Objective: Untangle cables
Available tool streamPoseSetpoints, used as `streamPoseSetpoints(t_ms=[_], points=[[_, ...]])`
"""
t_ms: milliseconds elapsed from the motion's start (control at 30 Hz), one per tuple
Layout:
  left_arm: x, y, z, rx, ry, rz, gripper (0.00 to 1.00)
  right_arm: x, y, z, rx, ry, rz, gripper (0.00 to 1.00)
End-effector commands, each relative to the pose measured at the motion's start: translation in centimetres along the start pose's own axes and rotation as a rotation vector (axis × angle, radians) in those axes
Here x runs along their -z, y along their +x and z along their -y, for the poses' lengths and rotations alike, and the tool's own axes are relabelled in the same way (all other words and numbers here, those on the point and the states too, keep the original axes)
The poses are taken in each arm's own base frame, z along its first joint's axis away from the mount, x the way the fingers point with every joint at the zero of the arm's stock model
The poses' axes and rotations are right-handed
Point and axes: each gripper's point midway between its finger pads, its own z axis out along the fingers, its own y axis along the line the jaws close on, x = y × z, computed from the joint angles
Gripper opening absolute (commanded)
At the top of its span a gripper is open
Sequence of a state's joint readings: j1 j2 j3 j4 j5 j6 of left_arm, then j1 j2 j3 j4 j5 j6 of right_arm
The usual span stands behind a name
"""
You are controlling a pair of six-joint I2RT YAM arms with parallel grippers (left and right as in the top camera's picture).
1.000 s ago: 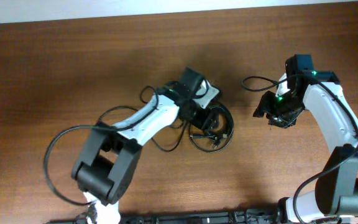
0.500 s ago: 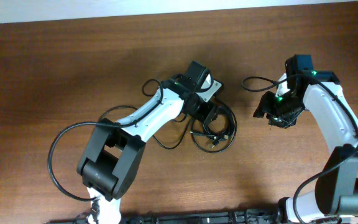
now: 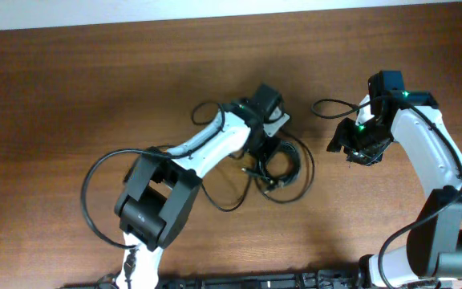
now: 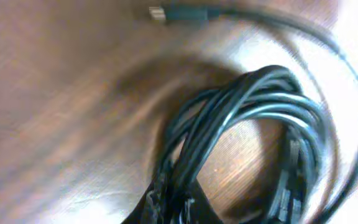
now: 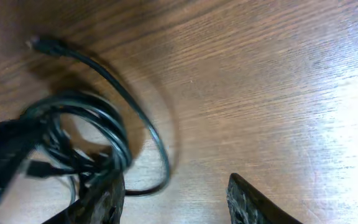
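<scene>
The strands are bunched together. My left gripper needs to pull outward and to the left in the overhead view, over the bare wood, and let go of them.
The cables (image 3: 284, 168) lie as a coiled black bundle on the wooden table, just right of centre. My left gripper (image 3: 260, 144) sits at the bundle's upper left edge. In the left wrist view the coil (image 4: 260, 106) fills the right half of the frame, and the left gripper (image 4: 174, 208) is shut on several of its strands at the bottom edge. A plug end (image 4: 157, 12) lies at the top. My right gripper (image 3: 353, 149) hangs to the right of the bundle, apart from it. Its fingers (image 5: 101, 199) stand open over bare wood, with the cables (image 5: 73, 134) to their left.
A thick black wire (image 3: 95, 201) loops out from the left arm's base at lower left. Another thick wire (image 3: 327, 106) curls beside the right arm. The table's far edge (image 3: 215, 20) runs along the top.
My left gripper has slid right and closed on the bundle's strands. The coil has shifted slightly right with it. The right arm has stayed still.
</scene>
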State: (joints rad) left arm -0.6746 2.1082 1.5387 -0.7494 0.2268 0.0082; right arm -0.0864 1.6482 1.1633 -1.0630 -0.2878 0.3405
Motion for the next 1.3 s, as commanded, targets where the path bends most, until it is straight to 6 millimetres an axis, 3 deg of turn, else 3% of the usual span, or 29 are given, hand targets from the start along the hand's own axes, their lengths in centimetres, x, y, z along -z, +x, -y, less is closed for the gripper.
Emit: streamPoseSetpoints(t_ms=[0, 33, 100, 167, 233, 300, 433, 600, 700, 733, 800, 833, 900, 967, 1000, 1033, 1133, 1267], points=[[4.2, -4.0, -0.2, 0.011, 0.037, 0.083, 0.0, 0.8, -0.6, -0.1, 0.007, 0.001, 0.033, 0.53], [5.0, -4.5, 0.5, 0.014, 0.093, 0.097, 0.0, 0.8, -0.5, -0.1, 0.007, 0.001, 0.032, 0.53], [8.0, -5.7, 1.9, 0.07, 0.421, 0.163, 0.0, 0.9, 0.2, -1.6, 0.12, -0.092, -0.002, 0.53], [11.4, -6.3, 1.6, 0.121, 0.662, 0.226, 0.0, 1.0, 0.3, -2.8, 0.16, -0.158, -0.008, 0.53], [13.6, -6.5, 1.0, 0.145, 0.792, 0.269, 0.0, 1.3, 0.2, -4.0, 0.171, -0.227, -0.002, 0.53], [15.5, -6.6, 1.7, 0.143, 0.918, 0.294, 0.0, 2.7, 1.0, -7.8, 0.319, -0.467, -0.012, 0.53], [17.1, -6.5, 2.8, 0.128, 1.026, 0.303, 0.0, 4.5, 1.6, -10.7, 0.443, -0.67, 0.01, 0.53], [17.1, -6.5, 2.8, 0.128, 1.032, 0.302, 0.0, 8.2, 2.4, -14.1, 0.568, -0.965, 0.05, 0.52], [17.0, -6.5, 2.8, 0.129, 1.032, 0.301, 0.0, 9.1, 2.8, -14.6, 0.603, -1.032, 0.061, 0.52], [17.1, -6.5, 2.9, 0.128, 1.04, 0.302, 0.0, 9.2, 2.3, -14.8, 0.63, -1.034, 0.089, 0.48], [17.1, -6.4, 3.2, 0.133, 1.048, 0.291, 0.0, 9.4, 1.6, -15.1, 0.63, -1.037, 0.112, 0.12], [17.0, -6.3, 3.8, 0.127, 1.052, 0.28, 0.0, 9.4, 1.2, -15.2, 0.626, -1.033, 0.122, 0.04], [16.7, -6.3, 4.3, 0.118, 1.047, 0.269, 0.0, 6.5, -0.4, -13.3, 0.488, -0.813, 0.109, 0.04], [14.8, -5.9, 2.4, 0.17, 0.91, 0.241, 0.0, 1.6, -2.4, -5.0, 0.231, -0.253, 0.109, 0.04], [12.7, -4.5, -0.1, 0.246, 0.741, 0.174, 0.0, 1.0, -2.7, 1.1, 0.077, 0.082, 0.129, 0.04], [11.6, -3.5, -1.6, 0.274, 0.644, 0.133, 0.0, 1.3, -2.8, 3.0, 0.036, 0.191, 0.141, 0.04], [11.2, -1.5, -4.9, 0.312, 0.535, 0.092, 0.0, 2.6, -2.9, 7.0, -0.056, 0.42, 0.187, 0.04], [11.3, -1.4, -6.1, 0.305, 0.514, 0.107, 0.0, 3.0, -2.5, 7.9, -0.115, 0.469, 0.195, 0.04]])
